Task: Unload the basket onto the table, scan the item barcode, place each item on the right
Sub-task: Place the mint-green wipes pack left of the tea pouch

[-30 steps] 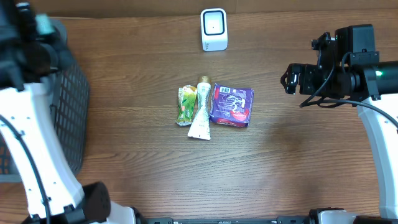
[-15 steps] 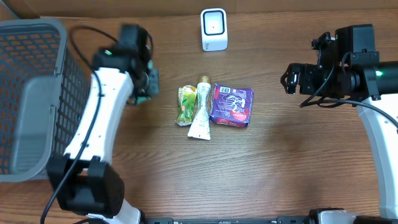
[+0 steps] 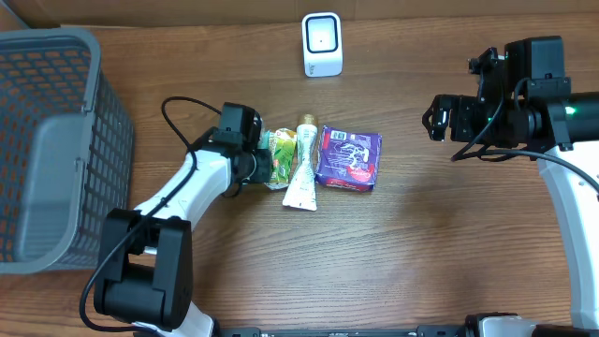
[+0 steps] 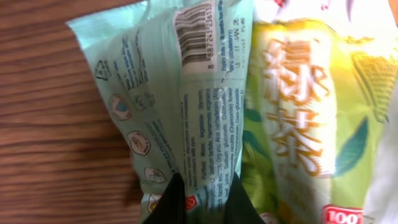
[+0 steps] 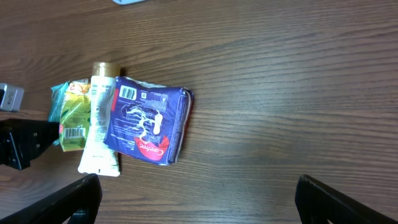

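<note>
Next I will bring my right gripper down to the left in the overhead view, onto the free edge of the purple packet [image 3: 348, 157] opposite the tube, since it lies that way.
A pale green packet [image 4: 168, 118] with a barcode [image 4: 194, 34] lies on the table, and my left gripper [image 4: 205, 184] is shut on its near edge. A yellow-green pouch [image 4: 298, 124] lies against it. From overhead, my left gripper [image 3: 263, 165] is at the left end of the row of green packet [image 3: 281, 156], white tube [image 3: 302, 176] and purple packet [image 3: 348, 157]. The white scanner [image 3: 322, 44] stands at the table's back edge. Far to the right, my right gripper [image 3: 437, 117] hangs open with nothing between its fingers [image 5: 79, 194].
A grey mesh basket [image 3: 56, 140] fills the left side of the table. The purple packet [image 5: 148, 127] and white tube [image 5: 101, 124] lie left of my right gripper in its wrist view, with bare wood to their right.
My left arm has swung from the far left over the basket, across the table, to the yellow-green pouch's left edge. The right arm and the other items have not moved, but the green packet has come along in my left gripper.
</note>
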Tool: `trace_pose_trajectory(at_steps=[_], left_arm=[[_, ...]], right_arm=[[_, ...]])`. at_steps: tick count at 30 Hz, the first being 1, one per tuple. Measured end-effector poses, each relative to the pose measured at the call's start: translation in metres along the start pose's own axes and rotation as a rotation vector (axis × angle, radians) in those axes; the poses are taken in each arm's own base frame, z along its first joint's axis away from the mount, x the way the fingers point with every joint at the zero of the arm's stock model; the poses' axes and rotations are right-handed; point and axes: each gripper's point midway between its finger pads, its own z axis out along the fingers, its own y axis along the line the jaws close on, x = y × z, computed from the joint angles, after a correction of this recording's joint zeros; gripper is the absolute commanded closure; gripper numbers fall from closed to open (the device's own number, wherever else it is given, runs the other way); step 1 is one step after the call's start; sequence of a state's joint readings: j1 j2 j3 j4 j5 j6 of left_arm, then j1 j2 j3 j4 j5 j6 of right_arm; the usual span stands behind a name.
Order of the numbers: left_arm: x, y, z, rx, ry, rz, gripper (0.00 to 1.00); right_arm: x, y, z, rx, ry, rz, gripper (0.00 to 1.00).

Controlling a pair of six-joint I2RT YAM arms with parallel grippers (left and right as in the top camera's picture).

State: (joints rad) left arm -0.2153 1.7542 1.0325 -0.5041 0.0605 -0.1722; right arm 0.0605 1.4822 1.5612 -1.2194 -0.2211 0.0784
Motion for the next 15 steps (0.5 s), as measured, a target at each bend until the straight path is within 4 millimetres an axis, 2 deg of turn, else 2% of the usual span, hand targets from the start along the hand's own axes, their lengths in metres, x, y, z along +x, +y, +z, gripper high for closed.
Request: trace_pose_trajectory(at_steps=[1,5,7,10,13,15], left_arm=[[-0.001,-0.002,0.001,0.002,-0.007,0.005,0.8],[-0.004,-0.014,0.002,0.023,-0.028,0.04,0.36],[-0.004,-0.019,0.002,0.035,-0.031,0.058,0.21],[0.004,-0.028,0.001,0.055,0.001,0.075,0.06],[0.013,-0.026,-0.009,0.043,0.079,0.066,0.03],[0.008,-0.024,-0.024,0.033,0.11,0.054,0.03]], right_arm=[[0.0,0.0,0.0,0.0,0.0,0.0,0.0],[0.0,0.0,0.0,0.0,0.0,0.0,0.0],[0.0,0.0,0.0,0.0,0.0,0.0,0.0],[0.0,0.002,0.0,-0.013,0.002,0.0,0.0],[0.001,0.007,0.0,-0.042,0.006,0.0,0.0],[0.002,0.01,0.001,-0.059,0.012,0.001,0.0]])
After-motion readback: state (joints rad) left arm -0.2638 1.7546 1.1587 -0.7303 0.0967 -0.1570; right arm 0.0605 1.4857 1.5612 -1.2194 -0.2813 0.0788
